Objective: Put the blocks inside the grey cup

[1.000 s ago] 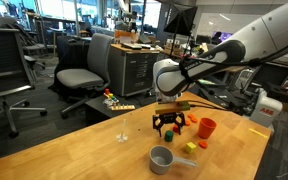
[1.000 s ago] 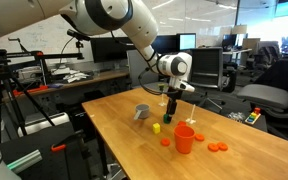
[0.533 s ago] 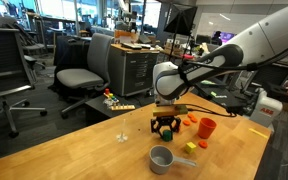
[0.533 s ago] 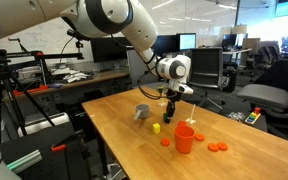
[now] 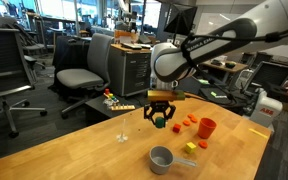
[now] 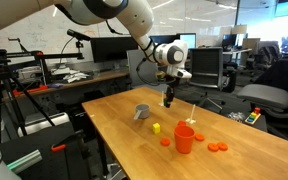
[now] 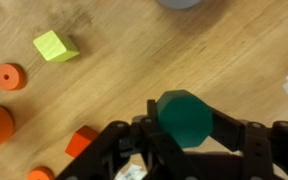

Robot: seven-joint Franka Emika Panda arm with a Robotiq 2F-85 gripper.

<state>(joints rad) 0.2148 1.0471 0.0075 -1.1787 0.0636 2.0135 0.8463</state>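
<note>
Next, my gripper carries the green block across over the grey cup's opening [image 5: 161,154] and releases it. The grey cup stands aside, toward the wrist view's top edge.
My gripper [image 7: 185,122] is shut on a green block [image 7: 183,115], which sits between the two black fingers. In both exterior views the gripper [image 5: 161,118] [image 6: 168,98] hangs well above the wooden table with the block in it. The grey cup [image 5: 162,158] [image 6: 142,112] stands upright on the table, nearer the front than the gripper in an exterior view; only its rim [image 7: 181,3] shows at the top edge of the wrist view. A yellow block [image 7: 55,46] [image 5: 190,149] [image 6: 156,128] lies beside the cup. A red block [image 7: 83,142] lies on the table off to one side of the gripper.
A taller red-orange cup [image 5: 206,127] [image 6: 185,138] stands near the blocks. Flat orange discs [image 7: 10,76] [image 6: 216,147] lie scattered on the wooden table [image 5: 74,150]. Office chairs [image 5: 81,76] and desks stand behind the table.
The gripper closed on the green block at the table surface, then rose with it. The other blocks and both cups stayed put.
</note>
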